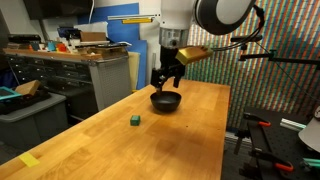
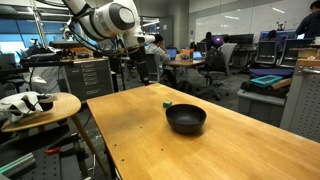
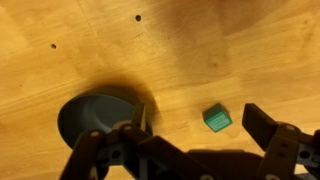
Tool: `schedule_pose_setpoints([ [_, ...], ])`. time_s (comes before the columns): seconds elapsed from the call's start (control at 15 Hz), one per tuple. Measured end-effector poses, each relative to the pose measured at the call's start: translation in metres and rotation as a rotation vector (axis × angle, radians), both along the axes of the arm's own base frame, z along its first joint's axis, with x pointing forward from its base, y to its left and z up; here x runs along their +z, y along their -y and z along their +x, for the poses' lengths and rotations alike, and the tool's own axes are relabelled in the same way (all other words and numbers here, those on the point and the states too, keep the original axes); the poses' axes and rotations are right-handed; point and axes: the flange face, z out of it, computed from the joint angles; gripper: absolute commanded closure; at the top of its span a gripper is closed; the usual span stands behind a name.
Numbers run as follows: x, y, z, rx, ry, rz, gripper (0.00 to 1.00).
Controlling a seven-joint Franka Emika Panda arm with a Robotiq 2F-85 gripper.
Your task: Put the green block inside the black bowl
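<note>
I will next lower my gripper and turn it away from the black bowl [image 1: 166, 101] onto the green block [image 1: 133, 120], because the block is well below my gripper's open fingers and at an angle to them.
The green block [image 1: 133, 120] is a tiny dark green cube lying on the wooden table [image 1: 120, 150], apart from the black bowl [image 1: 166, 101]. The bowl is shallow, round and empty. Both also show in an exterior view, the block [image 2: 168, 104] just behind the bowl [image 2: 186, 119]. My gripper [image 1: 167, 74] hangs in the air above the table, off to the side of the bowl, open and empty. In the wrist view the block [image 3: 217, 118] shows between the open fingers [image 3: 202, 125], well below them, with the bowl [image 3: 92, 116] at the left.
The table's edge [image 1: 225, 130] lies well away from the bowl. A yellow tape patch [image 1: 30, 160] lies on the table's near corner. Grey cabinets [image 1: 60, 80] stand beyond the table. A small round side table [image 2: 40, 108] with clutter stands beside it.
</note>
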Motion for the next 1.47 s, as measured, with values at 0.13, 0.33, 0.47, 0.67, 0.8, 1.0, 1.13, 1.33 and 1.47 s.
schedule_pose_setpoints([
  [0.13,-0.015,-0.004,0.024,-0.032,-0.003,0.004,0.00],
  [0.33,-0.039,-0.012,0.056,-0.069,-0.011,0.016,0.00],
  [0.47,-0.054,-0.016,0.075,-0.101,-0.016,0.034,0.00],
  [0.67,-0.073,-0.018,0.101,-0.166,-0.010,0.074,0.00],
  [0.8,-0.083,-0.015,0.117,-0.218,-0.004,0.098,0.00],
  [1.0,-0.099,-0.010,0.135,-0.295,0.005,0.130,0.00],
  [1.13,-0.110,-0.008,0.144,-0.342,0.003,0.147,0.00],
  [1.33,-0.127,-0.006,0.153,-0.400,-0.006,0.169,0.00],
  [1.47,-0.136,-0.005,0.157,-0.429,-0.010,0.179,0.25],
])
